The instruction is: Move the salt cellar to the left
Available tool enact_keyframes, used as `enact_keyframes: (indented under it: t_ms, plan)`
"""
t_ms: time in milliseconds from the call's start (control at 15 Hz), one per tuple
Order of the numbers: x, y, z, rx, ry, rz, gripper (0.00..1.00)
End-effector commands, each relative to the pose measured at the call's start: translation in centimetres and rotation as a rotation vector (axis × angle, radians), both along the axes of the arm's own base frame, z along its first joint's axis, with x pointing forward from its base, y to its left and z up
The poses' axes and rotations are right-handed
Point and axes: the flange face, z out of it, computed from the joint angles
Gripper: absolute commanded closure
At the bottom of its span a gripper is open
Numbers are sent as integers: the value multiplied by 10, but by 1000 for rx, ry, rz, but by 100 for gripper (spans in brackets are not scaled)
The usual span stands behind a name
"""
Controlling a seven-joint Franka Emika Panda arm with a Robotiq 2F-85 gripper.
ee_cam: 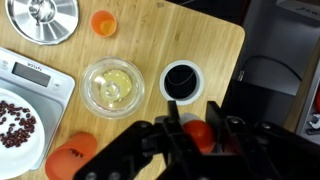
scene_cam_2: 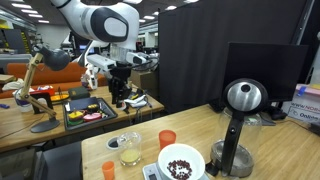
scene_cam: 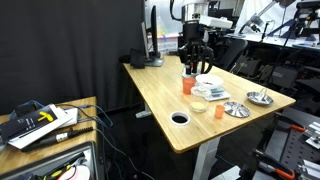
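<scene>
Next, my gripper moves down toward the tabletop and releases the salt cellar (ee_cam: 198,136), since the bare wood (ee_cam: 158,107) beside the black cable hole lies below my gripper.
My gripper (ee_cam: 190,130) is shut on a small orange-red rounded container, the salt cellar (ee_cam: 198,136), which sits between the two black fingers. In an exterior view the gripper (scene_cam: 192,58) holds it (scene_cam: 188,71) above the far part of the wooden table (scene_cam: 160,90), just over an orange cup (scene_cam: 187,86). In the other exterior view the gripper (scene_cam_2: 122,92) hangs behind the table's objects, and the cellar is not clear there.
On the table are an orange cup (ee_cam: 70,160), a small orange cup (ee_cam: 102,22), a glass bowl (ee_cam: 112,85), a scale with a white bowl of beans (ee_cam: 15,115), a silver dish (ee_cam: 40,15) and a black cable hole (ee_cam: 181,80). A glass kettle (scene_cam_2: 240,130) stands near one camera.
</scene>
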Motion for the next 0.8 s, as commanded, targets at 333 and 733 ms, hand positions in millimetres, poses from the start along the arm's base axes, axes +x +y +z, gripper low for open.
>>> enact_keyframes:
  t_ms: [333, 733]
  plan:
    - [7, 0, 0, 2, -1, -3, 92]
    - [56, 12, -18, -15, 21, 6, 92]
